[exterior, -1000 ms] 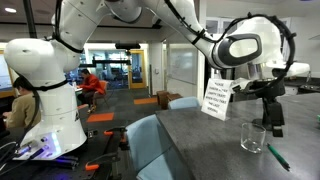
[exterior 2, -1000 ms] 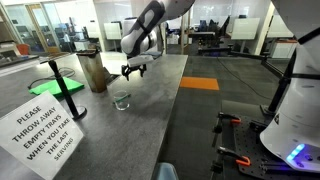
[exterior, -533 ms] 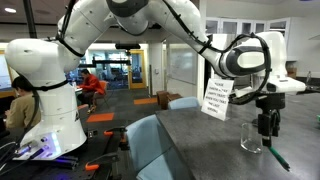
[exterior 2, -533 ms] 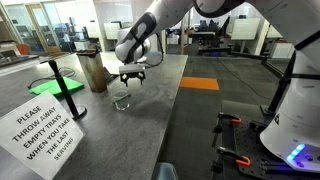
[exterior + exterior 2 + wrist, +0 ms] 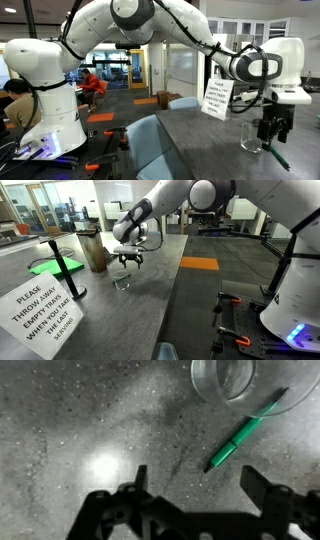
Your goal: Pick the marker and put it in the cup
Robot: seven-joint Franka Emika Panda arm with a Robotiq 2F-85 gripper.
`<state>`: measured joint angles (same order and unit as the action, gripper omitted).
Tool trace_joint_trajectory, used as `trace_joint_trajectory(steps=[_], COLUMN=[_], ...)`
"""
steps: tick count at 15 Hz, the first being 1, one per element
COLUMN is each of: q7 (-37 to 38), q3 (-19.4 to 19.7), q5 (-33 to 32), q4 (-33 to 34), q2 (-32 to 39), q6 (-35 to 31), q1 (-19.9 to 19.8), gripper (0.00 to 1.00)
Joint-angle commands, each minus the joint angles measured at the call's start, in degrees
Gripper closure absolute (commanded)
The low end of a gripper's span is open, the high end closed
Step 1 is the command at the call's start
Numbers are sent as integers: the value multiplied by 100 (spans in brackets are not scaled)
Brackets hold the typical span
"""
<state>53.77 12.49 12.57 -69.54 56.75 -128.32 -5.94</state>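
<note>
The gripper moves down toward the table next and brings its open fingers around the marker's near end (image 5: 286, 165) (image 5: 213, 463), which lies below it, just beyond the finger gap.
The green marker (image 5: 245, 432) lies flat on the dark speckled table. Its far end shows through the side of the clear cup (image 5: 235, 378), which stands upright at the top of the wrist view. My gripper (image 5: 197, 485) is open and empty. It hangs above the table with the marker's near tip just beyond the gap between the fingers. In both exterior views the gripper (image 5: 270, 138) (image 5: 128, 262) hovers low next to the cup (image 5: 253, 137) (image 5: 121, 280). The marker (image 5: 277, 157) shows as a thin green line beside the cup.
A white paper sign (image 5: 217, 98) (image 5: 45, 305) stands on the table. A black post on a round base with a green pad (image 5: 57, 262) and a brown bag (image 5: 96, 250) stand behind the cup. Blue chairs (image 5: 150, 140) sit at the table's side.
My gripper has come down towards the table and now hangs lower beside the cup. The cup and the marker have not moved.
</note>
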Motion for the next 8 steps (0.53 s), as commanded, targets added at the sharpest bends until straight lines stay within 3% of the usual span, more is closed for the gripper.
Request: trace_joint_trajectory(steps=[1, 8], q7=[345, 940], q3=[-146, -267], q5=[158, 121], q4=[768, 1675], q2=[444, 1064], q6=[345, 603], q1=[-160, -235], gripper=[0, 0])
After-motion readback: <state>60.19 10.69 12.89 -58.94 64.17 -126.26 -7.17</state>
